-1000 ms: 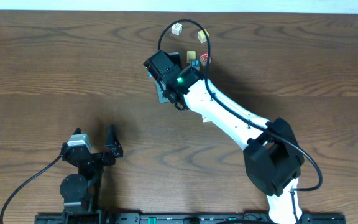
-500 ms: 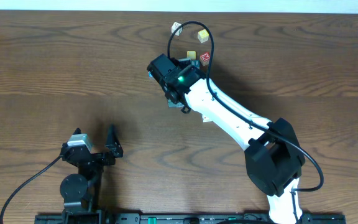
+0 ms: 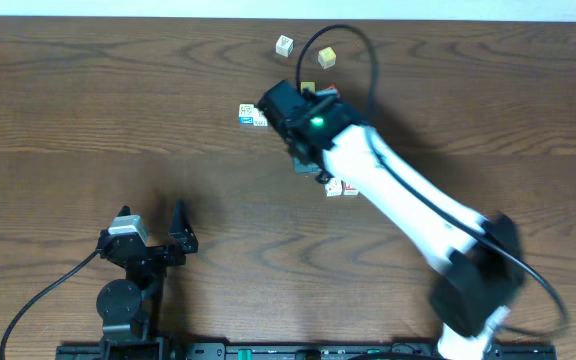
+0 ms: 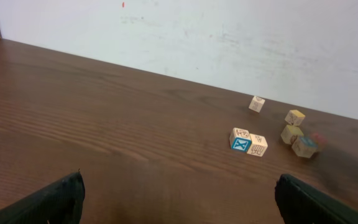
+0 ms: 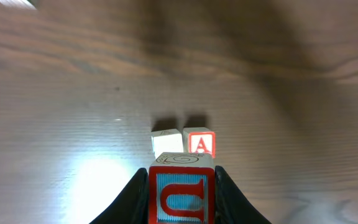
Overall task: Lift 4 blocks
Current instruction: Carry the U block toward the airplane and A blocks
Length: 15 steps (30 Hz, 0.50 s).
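Note:
Next, my right gripper moves back and down onto the bare wood beside the whitish block and releases, since that block's side opposite the "A" stands empty.
My right gripper is shut on a red-framed block with a red letter on a blue field, held above the table. Just ahead of it a whitish block and a red-framed "A" block sit side by side on the wood. From overhead this pair lies right by the right gripper, whose wrist hides the held block. A block with a blue face rests farther back. My left gripper stands wide open over bare wood, near the table's front left.
Two joined white cubes with blue-green marks lie left of the right arm. A small white cube and a yellow cube sit near the far edge. Another yellow cube sits beside the blue-faced block.
The right arm has swung right and toward the front with the block held, uncovering the two joined white cubes and the "A" block beside the whitish one. The left arm has not moved.

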{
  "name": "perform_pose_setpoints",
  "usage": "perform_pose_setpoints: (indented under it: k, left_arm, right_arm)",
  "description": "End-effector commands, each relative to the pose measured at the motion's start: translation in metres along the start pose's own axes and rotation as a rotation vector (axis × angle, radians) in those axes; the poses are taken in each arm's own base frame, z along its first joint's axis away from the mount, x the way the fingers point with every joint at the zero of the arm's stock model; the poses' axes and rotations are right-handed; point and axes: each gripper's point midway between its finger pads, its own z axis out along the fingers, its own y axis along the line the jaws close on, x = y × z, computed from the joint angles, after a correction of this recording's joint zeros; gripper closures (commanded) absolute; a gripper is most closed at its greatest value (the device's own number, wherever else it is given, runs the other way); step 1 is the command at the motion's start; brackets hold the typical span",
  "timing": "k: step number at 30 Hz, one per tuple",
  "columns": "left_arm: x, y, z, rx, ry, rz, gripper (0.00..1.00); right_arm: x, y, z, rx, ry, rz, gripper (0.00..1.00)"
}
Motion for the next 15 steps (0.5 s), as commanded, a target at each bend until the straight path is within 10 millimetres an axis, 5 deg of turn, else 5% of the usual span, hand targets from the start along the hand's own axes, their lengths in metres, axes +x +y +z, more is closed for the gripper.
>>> perform_pose_setpoints:
  k: [1,7,11,15]
  left_arm:
    - [0.016,0.002,0.002,-0.003,0.045,0.004,0.02]
    - [0.016,0.002,0.002,-0.003,0.045,0.004,0.02]
    - [0.016,0.002,0.002,-0.002,0.045,0.004,0.02]
    - [0.016,0.002,0.002,-0.003,0.045,0.004,0.02]
  right_arm:
    - [-0.009,-0.038,-0.045,-0.019,-0.098,0.035,0.99]
    - [0.028,-0.095,-0.071,-0.06,-0.144,0.117,0.99]
    - [0.045,-0.076,-0.064,-0.245,-0.204,0.092,0.98]
    - [0.057,-0.055,-0.032,-0.33,-0.218,0.118,0.91]
